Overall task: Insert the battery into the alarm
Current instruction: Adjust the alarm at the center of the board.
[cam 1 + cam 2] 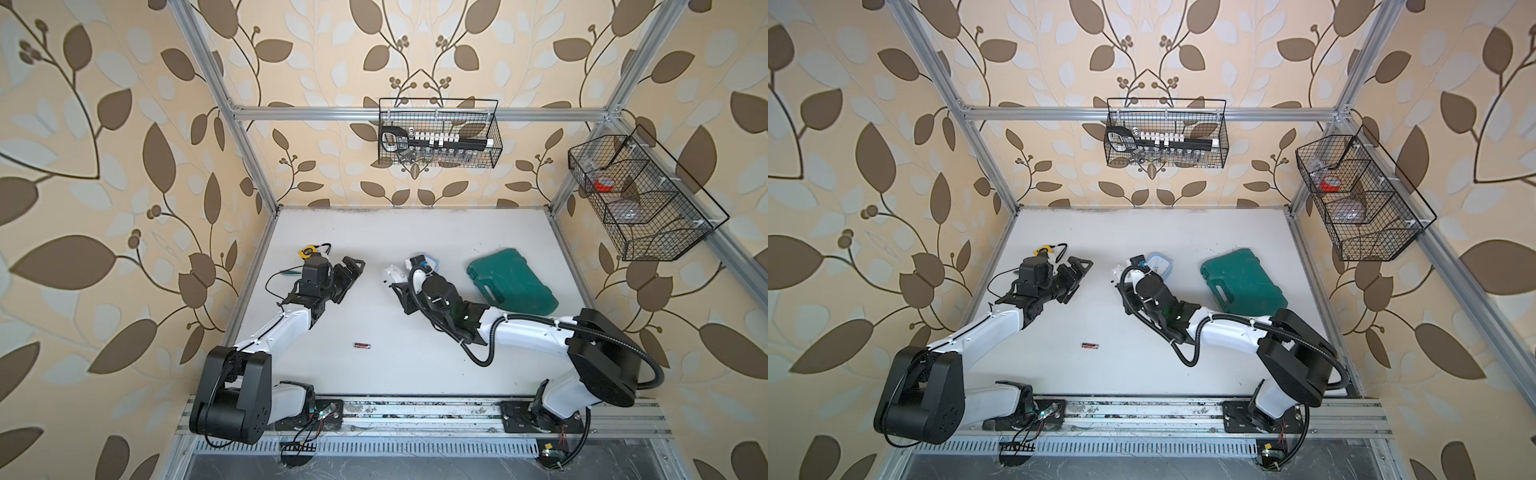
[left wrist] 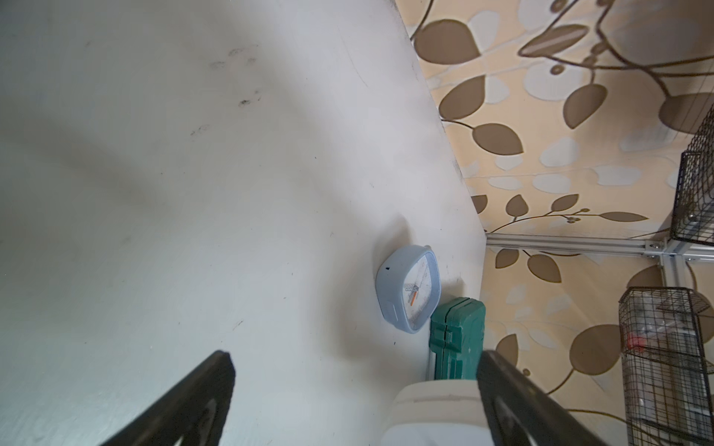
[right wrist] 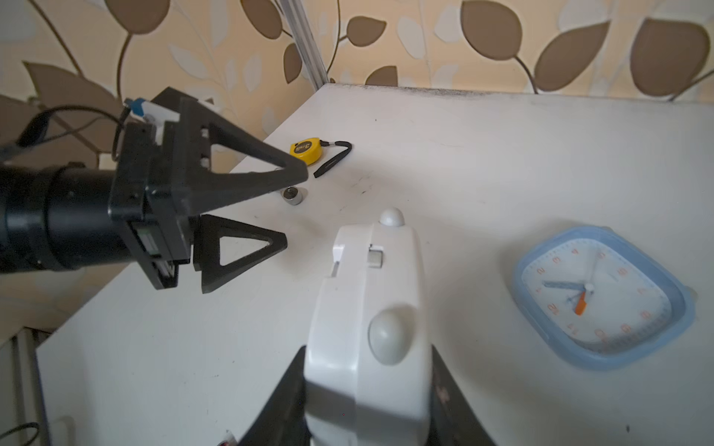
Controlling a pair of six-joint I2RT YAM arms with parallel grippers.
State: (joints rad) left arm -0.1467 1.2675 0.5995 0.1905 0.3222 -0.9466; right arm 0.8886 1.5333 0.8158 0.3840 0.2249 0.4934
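My right gripper is holding the white alarm on its edge. It will move down to the bare tabletop on the near side of the light blue clock, turn the alarm flat and release it.
A white alarm clock [image 3: 371,309] is held edge-on above the table, with my right gripper [image 3: 369,367] shut on its two sides. A small open slot shows on its upper edge. In both top views the white alarm [image 1: 392,274] [image 1: 1118,272] sits at the tip of the right gripper [image 1: 401,289]. My left gripper [image 1: 353,268] [image 2: 355,359] stands open and empty a little to the alarm's left, pointing at it. A dark red battery [image 1: 363,345] [image 1: 1089,345] lies alone on the table nearer the front, between the two arms.
A light blue clock [image 3: 599,297] [image 1: 428,259] lies face up just behind the white alarm. A green case [image 1: 511,282] lies to the right. At the far left are a yellow tape measure [image 3: 305,148] and a small metal cylinder [image 3: 293,195]. Wire baskets [image 1: 438,133] hang on the walls.
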